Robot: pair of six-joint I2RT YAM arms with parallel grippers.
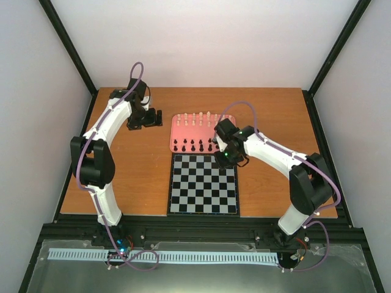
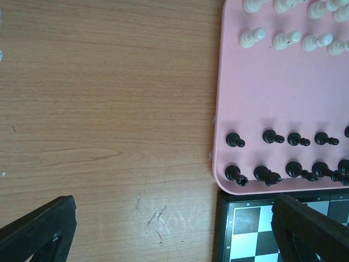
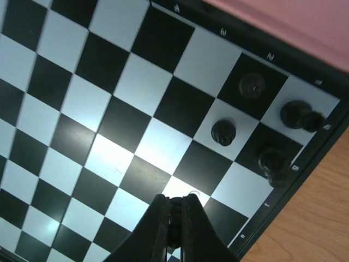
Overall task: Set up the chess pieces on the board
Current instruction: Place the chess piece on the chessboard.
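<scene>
My right gripper will lower its black piece onto the dark square (image 1: pixel 223 172) (image 3: pixel 204 167) beside the innermost standing black piece and open, since that square is still empty.
The board (image 1: pixel 203 184) lies in front of the pink tray (image 1: pixel 183 131). Cream pieces (image 1: pixel 194 119) and black pieces (image 1: pixel 192 145) stand in rows on the tray. My right gripper (image 3: pixel 175 201) is shut on a black piece (image 3: pixel 173 221) and holds it above the board's far right corner area (image 1: pixel 227 157). Several black pieces (image 3: pixel 223 132) stand on the board's squares near that corner. My left gripper (image 1: pixel 144 119) is open and empty over bare table left of the tray; its fingers (image 2: pixel 38 229) frame the wood.
In the left wrist view the tray (image 2: pixel 272 98) holds two rows of black pieces (image 2: pixel 234 140) and cream pieces (image 2: pixel 252 37), with the board's corner (image 2: pixel 245 229) just below. Black frame rails edge the table.
</scene>
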